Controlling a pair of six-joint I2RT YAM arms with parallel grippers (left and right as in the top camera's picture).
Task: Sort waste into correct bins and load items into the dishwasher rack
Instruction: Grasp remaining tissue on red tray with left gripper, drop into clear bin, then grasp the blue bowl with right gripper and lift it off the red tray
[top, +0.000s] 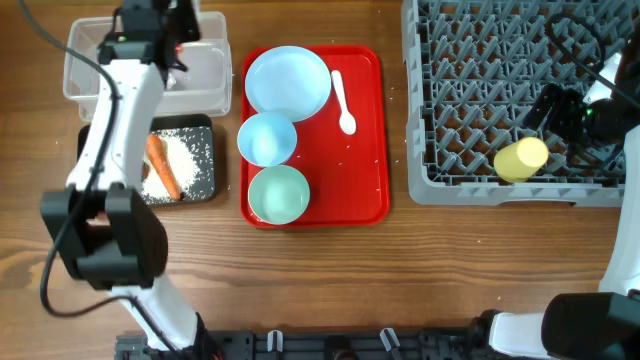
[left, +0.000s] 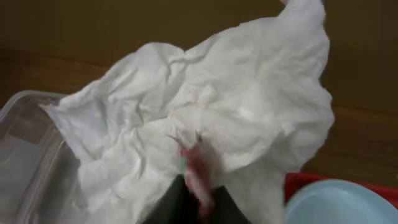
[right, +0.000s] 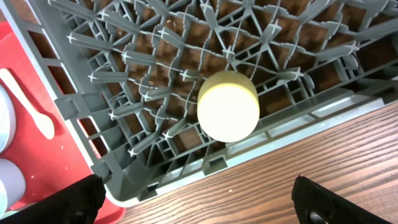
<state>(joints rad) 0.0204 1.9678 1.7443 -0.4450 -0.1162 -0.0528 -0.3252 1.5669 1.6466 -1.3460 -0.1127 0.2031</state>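
Observation:
My right gripper will move from the grey rack over the red tray next and go down onto the pale blue bowl's rack-side rim (top: 294, 137) (right: 23, 178), because the grey rack has empty rows.
My left gripper (top: 178, 45) is over the clear tub (top: 205, 85), shut on the crumpled white napkin (left: 205, 106). A bit of red-and-white wrapper (left: 196, 171) shows pinched at its jaws (left: 194, 186). The tub's rim (left: 25, 109) lies below left. The black tray (top: 205, 190) holds the carrot (top: 161, 166) and rice grains (top: 190, 152). The plate (top: 288, 80), two bowls (top: 267, 138) (top: 278, 194) and the white spoon (top: 343, 102) lie on the red tray. The yellow cup (top: 521, 159) (right: 228, 104) lies in the grey rack (top: 450, 100). My right gripper (top: 552, 118) (right: 199, 199) is open and empty above the rack's front edge.
The red serving tray (top: 365, 150) sits between the bins and the rack, and its edge shows in the left wrist view (left: 298, 182) beside the plate (left: 342, 205). Bare wooden table (right: 298, 180) lies in front of the rack.

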